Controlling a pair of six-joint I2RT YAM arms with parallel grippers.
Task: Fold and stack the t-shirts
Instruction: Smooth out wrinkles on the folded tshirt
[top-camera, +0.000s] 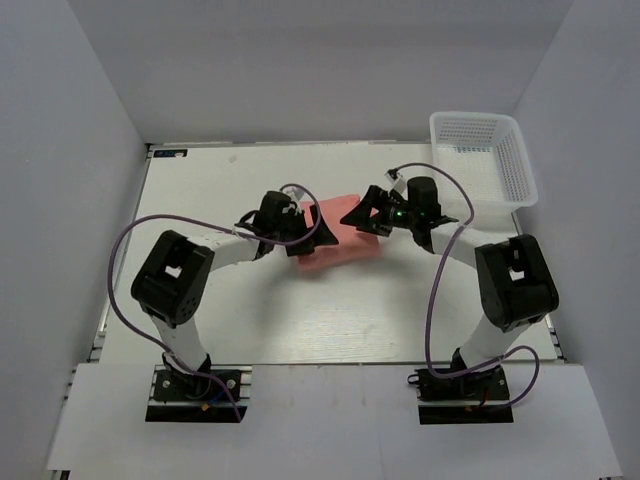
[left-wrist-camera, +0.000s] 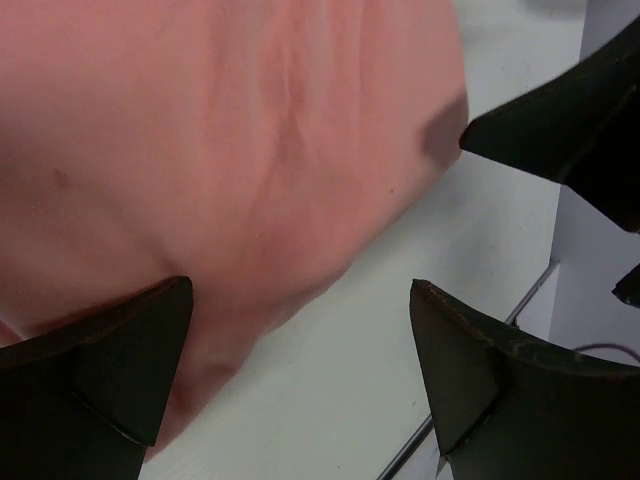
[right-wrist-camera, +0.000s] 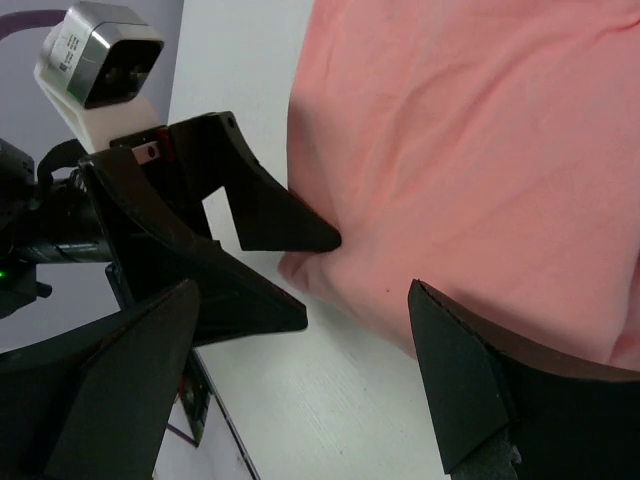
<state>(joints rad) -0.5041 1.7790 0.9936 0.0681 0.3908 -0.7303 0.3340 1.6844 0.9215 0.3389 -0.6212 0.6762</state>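
The left gripper shifts left in the top view next and lowers onto the bundle's edge opposite my right gripper, as its open fingers reach past it.
The salmon-pink t-shirt (top-camera: 338, 250) lies folded into a small bundle on the white table (top-camera: 250, 310), between the two arms. My left gripper (top-camera: 314, 237) is open at the bundle's left edge, with nothing between its fingers. In the left wrist view (left-wrist-camera: 300, 285) the shirt (left-wrist-camera: 220, 140) fills the upper left and one finger (left-wrist-camera: 110, 370) is over its edge. My right gripper (top-camera: 360, 216) is open at the bundle's far right edge. In the right wrist view (right-wrist-camera: 303, 285) the shirt (right-wrist-camera: 470, 150) lies ahead, with the left gripper (right-wrist-camera: 215, 250) opposite it.
A white plastic mesh basket (top-camera: 482, 160) stands at the back right corner of the table. Grey walls close in the left, back and right sides. The two grippers are close together over the shirt; the right gripper's fingers (left-wrist-camera: 560, 125) show in the left wrist view.
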